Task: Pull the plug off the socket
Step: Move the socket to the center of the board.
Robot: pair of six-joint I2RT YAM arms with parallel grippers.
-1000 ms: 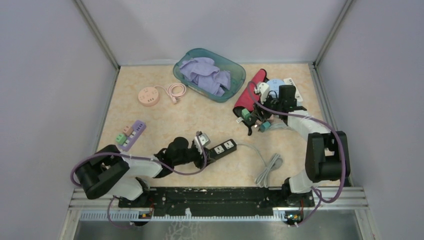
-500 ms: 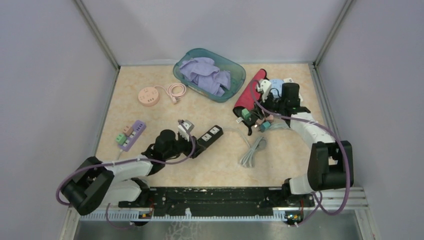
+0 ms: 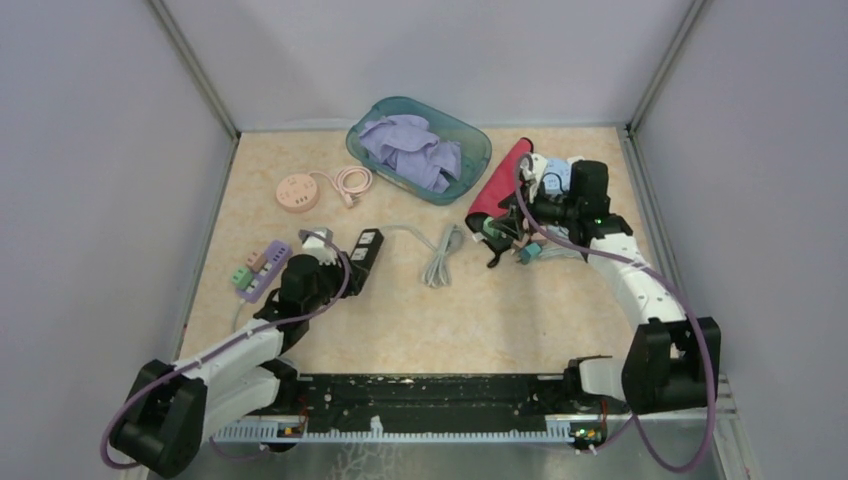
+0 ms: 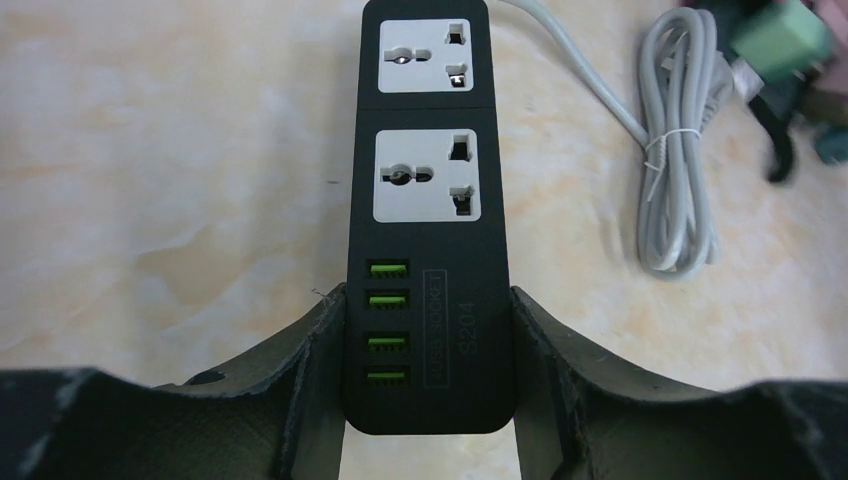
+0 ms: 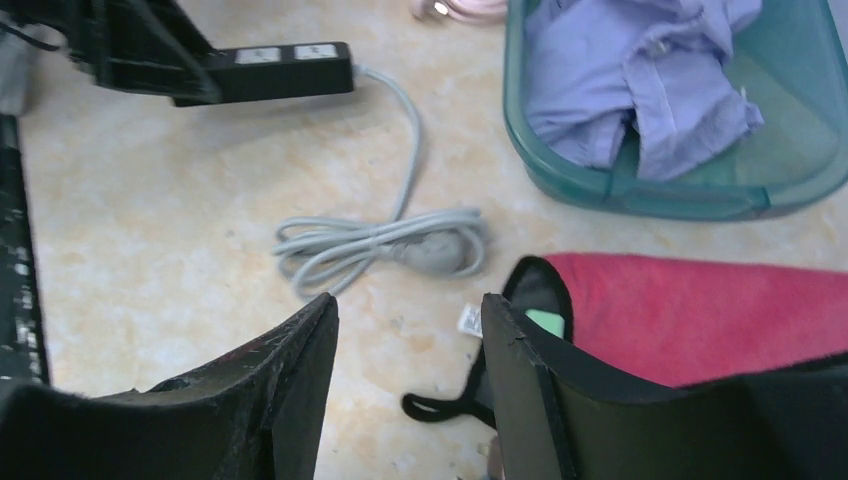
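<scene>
My left gripper carries the power strip outward toward the pink round socket next, since both power strip outlets stand empty, then lowers the strip before opening.
The socket is a black power strip [image 4: 428, 200] with two white outlets and several green USB ports. Both outlets stand empty, and no plug shows in them. My left gripper [image 4: 428, 300] is shut on the strip's USB end, one finger on each long side. The top view shows that gripper [image 3: 345, 258] and the strip [image 3: 366, 244] at the left middle. The strip's grey cable [image 3: 440, 258] trails right into a tied coil, with its own grey plug [image 5: 440, 250] in the coil. My right gripper [image 5: 410, 305] is open and empty, hovering [image 3: 508, 240] by a red cloth [image 5: 700, 310].
A teal basin [image 3: 470, 140] of lavender cloth stands at the back. A pink round socket [image 3: 298, 192] and a purple strip [image 3: 268, 265] with green and pink plugs lie on the left. White and blue items [image 3: 555, 172] sit behind the right gripper.
My left gripper has carried the black strip left and away from the arm bases, dragging the grey cable coil with it. The right gripper has mainly risen, with a smaller level move.
</scene>
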